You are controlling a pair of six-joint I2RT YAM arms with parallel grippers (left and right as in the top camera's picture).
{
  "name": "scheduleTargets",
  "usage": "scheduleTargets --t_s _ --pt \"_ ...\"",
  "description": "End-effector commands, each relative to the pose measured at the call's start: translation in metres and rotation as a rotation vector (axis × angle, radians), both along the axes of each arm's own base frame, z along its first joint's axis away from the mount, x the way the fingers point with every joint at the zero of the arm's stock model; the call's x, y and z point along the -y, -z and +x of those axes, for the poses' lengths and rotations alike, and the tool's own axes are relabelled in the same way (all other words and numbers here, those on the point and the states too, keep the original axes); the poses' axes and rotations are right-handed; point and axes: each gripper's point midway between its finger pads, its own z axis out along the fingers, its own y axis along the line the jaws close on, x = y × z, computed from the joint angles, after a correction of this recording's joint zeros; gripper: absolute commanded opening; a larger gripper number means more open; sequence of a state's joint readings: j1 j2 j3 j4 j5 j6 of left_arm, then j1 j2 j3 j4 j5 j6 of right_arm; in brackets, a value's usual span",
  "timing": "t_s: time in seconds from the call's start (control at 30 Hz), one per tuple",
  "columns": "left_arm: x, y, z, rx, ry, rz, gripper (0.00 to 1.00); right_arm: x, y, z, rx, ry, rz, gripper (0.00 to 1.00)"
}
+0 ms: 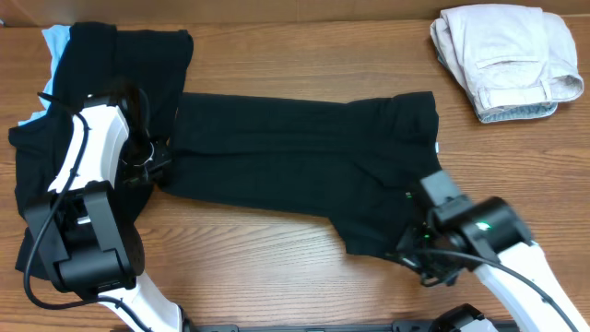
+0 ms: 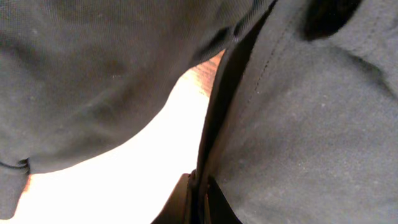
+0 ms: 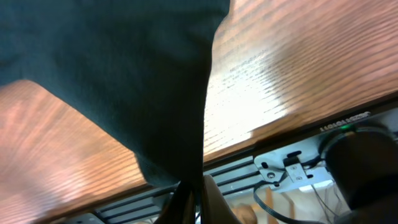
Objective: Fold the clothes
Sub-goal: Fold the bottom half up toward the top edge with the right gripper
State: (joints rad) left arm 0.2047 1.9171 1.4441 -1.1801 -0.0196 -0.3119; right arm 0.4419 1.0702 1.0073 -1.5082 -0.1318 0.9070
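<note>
My right gripper will move outward and down and release the tee's lifted corner beside the tee's far corner [image 1: 418,114] near the white garment, as the tee's near side hangs unfolded.
A black tee [image 1: 295,152] lies spread across the middle of the wooden table. My left gripper [image 1: 155,157] is shut on its left edge; in the left wrist view the fabric edge [image 2: 217,112] runs into the closed fingers [image 2: 200,199]. My right gripper [image 1: 410,242] is shut on the tee's lower right corner and holds it lifted; in the right wrist view the black cloth [image 3: 155,93] hangs from the closed fingers [image 3: 193,199]. More black clothes [image 1: 120,55] lie piled at the left, under my left arm.
A folded white garment [image 1: 505,57] sits at the back right corner. A light blue cloth [image 1: 53,39] peeks out at the back left. The table's front edge and metal rail [image 3: 292,168] are close to my right gripper.
</note>
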Motion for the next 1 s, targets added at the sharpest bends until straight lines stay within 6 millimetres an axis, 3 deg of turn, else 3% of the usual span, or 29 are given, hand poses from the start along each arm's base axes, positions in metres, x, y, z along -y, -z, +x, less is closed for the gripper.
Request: scheduleTargets --t_s 0.0,0.1,0.2,0.4,0.57,0.73,0.97 --pt "-0.003 -0.009 0.004 0.013 0.065 0.012 0.04 0.009 -0.031 0.011 0.121 -0.011 -0.001 0.04" --pt "-0.003 -0.009 0.004 0.010 0.076 0.011 0.04 0.018 -0.055 0.023 0.211 -0.015 -0.027 0.04" --pt "-0.003 -0.009 0.006 0.021 0.076 0.013 0.04 0.024 -0.069 0.049 0.324 -0.018 -0.068 0.04" --pt "0.007 -0.009 0.035 0.143 0.071 -0.043 0.04 0.034 -0.074 0.113 0.486 -0.041 -0.159 0.04" --pt "0.010 -0.012 0.064 0.258 0.081 -0.040 0.04 0.048 -0.056 0.163 0.505 -0.056 -0.253 0.04" --pt "0.011 -0.017 0.087 0.353 0.099 -0.020 0.04 0.064 -0.024 0.208 0.483 -0.036 -0.288 0.04" --pt "0.020 -0.026 0.116 0.468 0.135 0.000 0.04 0.080 0.018 0.247 0.451 -0.007 -0.297 0.04"
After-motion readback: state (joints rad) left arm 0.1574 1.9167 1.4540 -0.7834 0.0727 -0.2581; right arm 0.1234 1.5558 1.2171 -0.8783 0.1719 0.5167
